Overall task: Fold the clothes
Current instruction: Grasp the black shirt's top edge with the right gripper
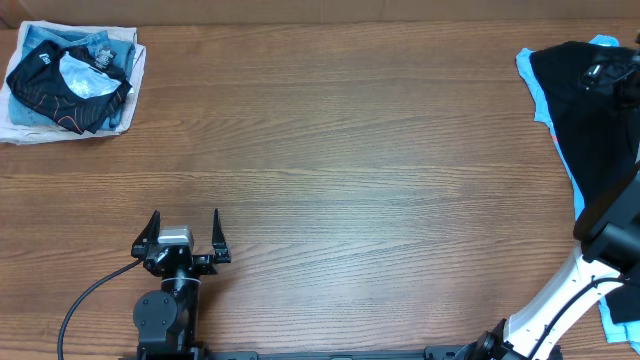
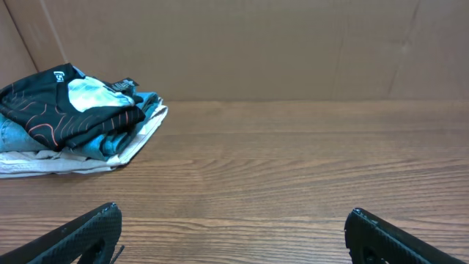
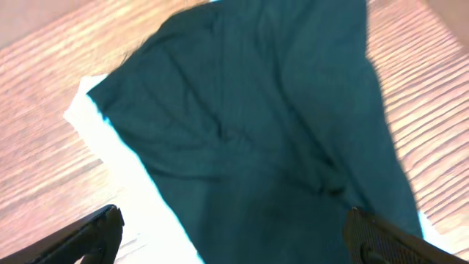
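Observation:
My right gripper will next move down onto the bunched fold of the black T-shirt below its open fingers, because the creased cloth there gives it a fold to pinch.
The clothes, a plain black T-shirt (image 1: 580, 120), lie rumpled at the table's far right edge, on top of a light blue T-shirt (image 1: 527, 62). In the right wrist view the black T-shirt (image 3: 256, 110) fills most of the frame and looks dark teal. My right gripper (image 3: 231, 216) hovers just above it, open, with nothing between its fingers. My left gripper (image 1: 185, 215) stands open over bare wood near the front left, far from the shirt. In its own view the left gripper (image 2: 231, 213) holds nothing.
A pile of garments (image 1: 70, 75) sits at the back left corner, a small black one with thin orange lines on top (image 2: 66, 110). The wooden table (image 1: 350, 150) spans between both piles. A brown wall (image 2: 256, 44) stands behind the table.

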